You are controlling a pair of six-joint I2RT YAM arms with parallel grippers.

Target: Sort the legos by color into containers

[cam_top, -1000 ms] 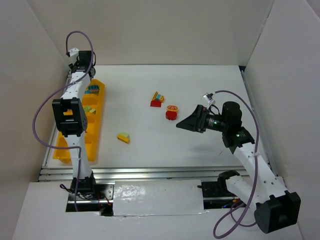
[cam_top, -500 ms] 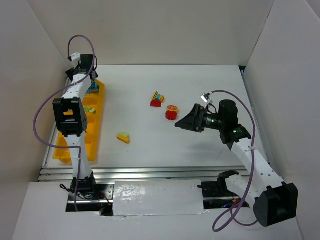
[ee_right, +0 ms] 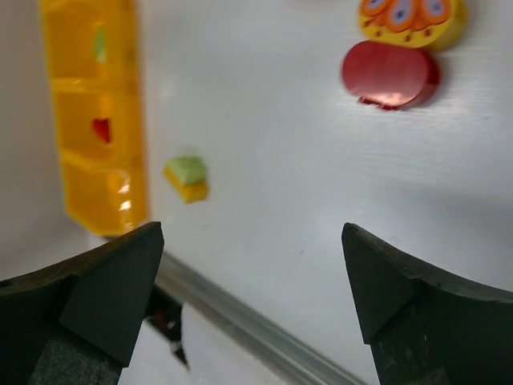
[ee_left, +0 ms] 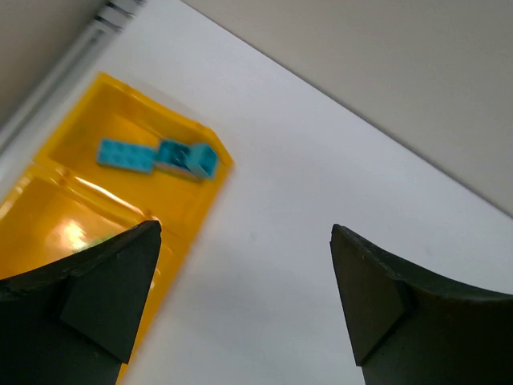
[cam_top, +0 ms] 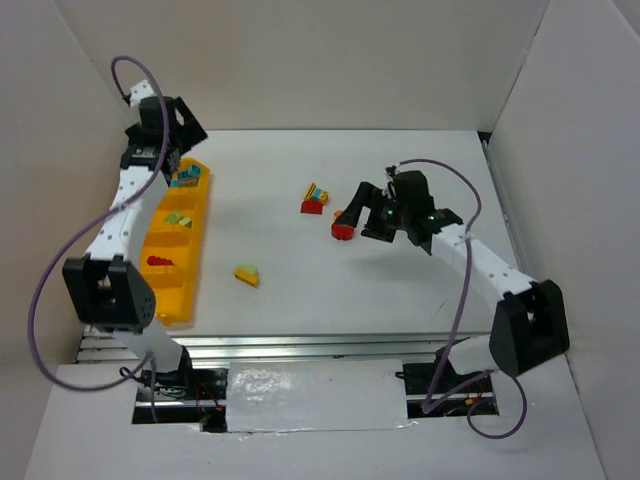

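Note:
Next, my right gripper moves to the left in the top view, back and down around the yellow-and-green piece (cam_top: 246, 274) (ee_right: 186, 177). That piece still lies loose outside the tray.
The yellow-orange tray (cam_top: 196, 240) lies along the table's left side. Its far container holds teal-blue legos (cam_top: 185, 180) (ee_left: 158, 156); the ones nearer me hold a pale green brick (cam_top: 178, 218) and a red brick (cam_top: 160, 263) (ee_right: 101, 128). My left gripper (cam_top: 183, 142) (ee_left: 244, 233) hangs open and empty above the tray's far end. Loose on the table are a red-yellow-teal clump (cam_top: 315, 198), a yellow-and-green piece (cam_top: 246, 274) (ee_right: 186, 177) and a red round brick (cam_top: 342, 232) (ee_right: 390, 75) with a printed yellow piece (ee_right: 409, 16) next to it. My right gripper (cam_top: 360, 205) (ee_right: 252, 233) hovers open and empty just right of it.
White walls close the table at the back and both sides. A metal rail (ee_right: 240, 317) runs along the near edge. The tray (ee_right: 88, 188) shows at the left of the right wrist view.
The left gripper has opened and its arm has swung up and back off the tray's far end. The right arm has reached left to the red round brick.

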